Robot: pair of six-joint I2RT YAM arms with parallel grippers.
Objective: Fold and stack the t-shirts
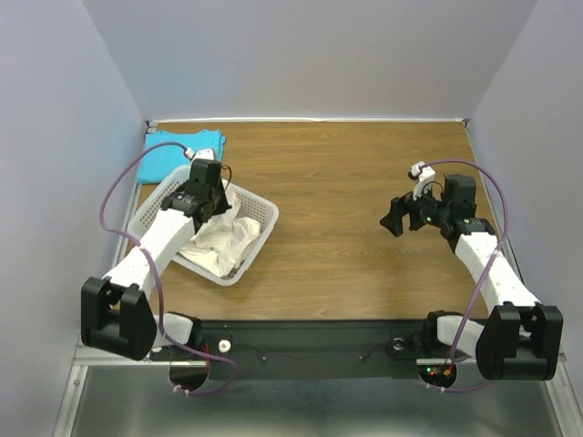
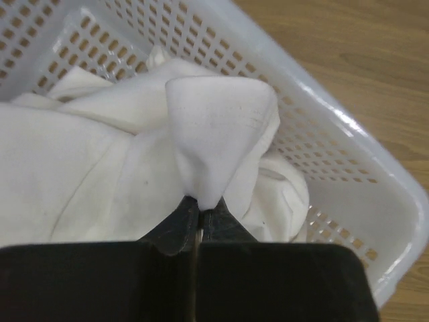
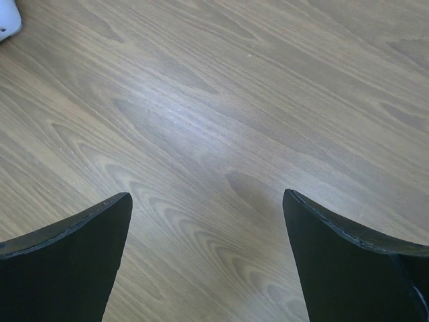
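I should next lift the shirt [image 2: 221, 127] from the basket, swing over, lower and release it; the bare wood mid-table is right of my left gripper in the top view.
The cream-white t-shirt [image 1: 221, 238] lies crumpled in the white mesh basket [image 1: 261, 206] at the table's left. My left gripper [image 1: 221, 202] is over the basket, shut on a fold of this shirt [image 2: 221, 127], which rises in a peak from the pinched fingertips [image 2: 179, 225]. The turquoise t-shirt [image 1: 185, 144] lies folded at the far left corner, behind the basket. My right gripper [image 1: 394, 217] hovers open and empty over bare wood at the right, its fingers [image 3: 74, 258] wide apart in the right wrist view.
The basket's perforated wall [image 2: 348, 154] shows in the left wrist view, with wood beyond it. White walls enclose the table on three sides. A corner of the basket [image 3: 7, 17] shows at the top left of the right wrist view.
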